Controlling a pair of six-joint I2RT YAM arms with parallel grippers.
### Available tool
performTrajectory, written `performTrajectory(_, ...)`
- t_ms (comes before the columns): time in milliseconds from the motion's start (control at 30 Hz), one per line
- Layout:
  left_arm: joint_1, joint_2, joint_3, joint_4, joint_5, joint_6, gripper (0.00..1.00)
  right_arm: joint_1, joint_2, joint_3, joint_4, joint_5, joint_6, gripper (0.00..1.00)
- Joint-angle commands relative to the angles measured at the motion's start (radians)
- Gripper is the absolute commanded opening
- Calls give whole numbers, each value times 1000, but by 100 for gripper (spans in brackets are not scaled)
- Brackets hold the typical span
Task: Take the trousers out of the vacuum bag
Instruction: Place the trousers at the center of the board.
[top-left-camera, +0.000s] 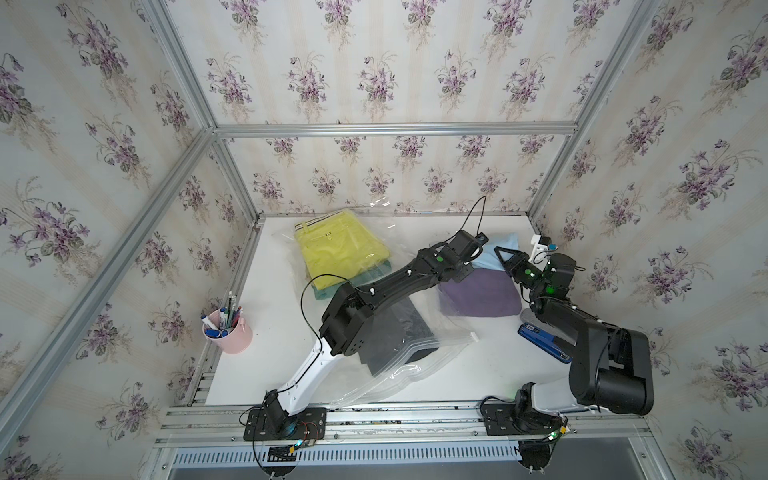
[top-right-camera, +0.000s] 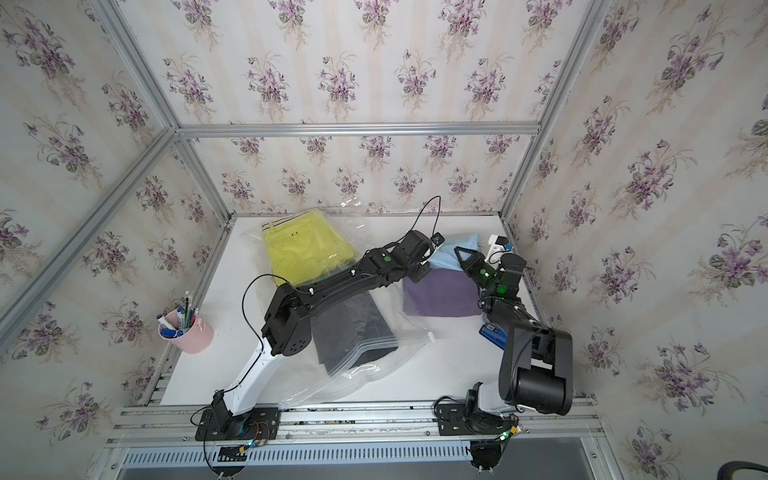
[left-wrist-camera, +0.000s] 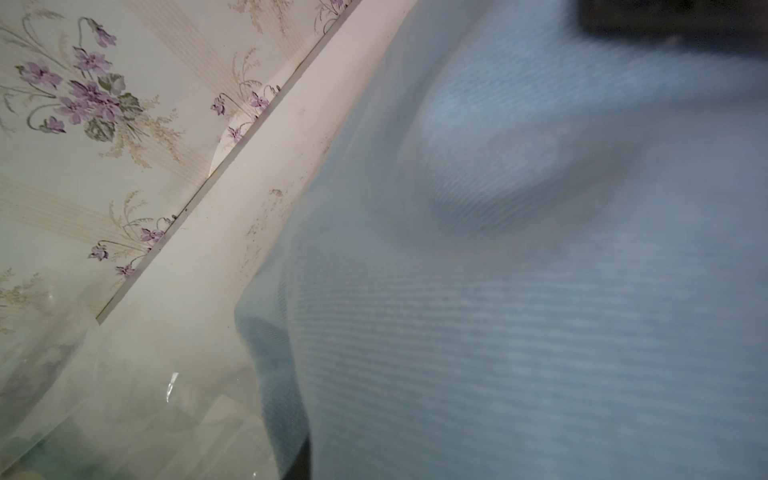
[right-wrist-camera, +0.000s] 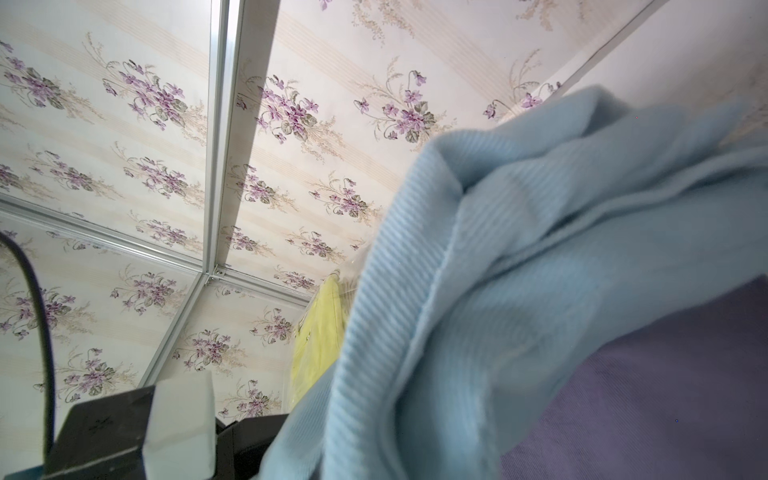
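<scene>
The light blue cloth (right-wrist-camera: 478, 291) lies bunched behind the purple trousers. So my right gripper next draws back toward the base over the purple trousers' near side and releases it there.
The vacuum bag (top-left-camera: 415, 376) lies slantwise across the white table, its white slider (top-left-camera: 474, 336) near the front. Inside it are yellow-green trousers (top-left-camera: 336, 249) over teal ones (top-left-camera: 320, 294), and black trousers (top-left-camera: 399, 332) under my left arm. Outside the bag, at the right, purple trousers (top-left-camera: 482, 295) lie flat with light blue trousers (top-left-camera: 505, 243) bunched behind them. My right gripper (top-left-camera: 505, 259) is shut on the light blue cloth (right-wrist-camera: 478, 291). My left gripper (top-left-camera: 480, 249) sits against the same cloth (left-wrist-camera: 498, 291), which hides its jaws.
A pink cup of pens (top-left-camera: 228, 332) stands at the table's left edge. A flat blue object (top-left-camera: 540, 338) lies under my right arm. Flowered walls and aluminium posts close in the back and both sides.
</scene>
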Motion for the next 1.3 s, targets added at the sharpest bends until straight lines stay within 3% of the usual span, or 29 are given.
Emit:
performTrajectory(0, -6, -47, -86, 63, -93, -55, 30, -25, -21, -43, -41, 34, -23, 0)
performTrajectory(267, -50, -82, -239, 97, -79, -114, 45, -41, -47, -111, -194, 82, -78, 0)
performTrajectory(367, -74, -73, -256, 96, -66, -135, 54, -41, -60, -131, -242, 110, -90, 7)
performTrajectory(467, -97, -68, -277, 93, -66, -153, 70, -41, -69, -143, -291, 128, -105, 13)
performTrajectory(567, -115, -84, -325, 98, -63, -169, 91, -40, -85, -146, -344, 154, -125, 22)
performTrajectory(633, -123, -105, -366, 103, -64, -177, 100, -41, -104, -149, -380, 181, -133, 31)
performTrajectory(867, -134, -263, -523, 100, -26, -225, 100, -42, -200, -143, -521, 304, -171, 66)
performTrajectory(1100, -134, -425, -564, 60, 81, -334, 100, -42, -329, -85, -725, 517, -239, 79)
performTrajectory(1267, -134, -419, -502, 100, 182, -429, 99, -42, -411, -66, -782, 596, -267, 81)
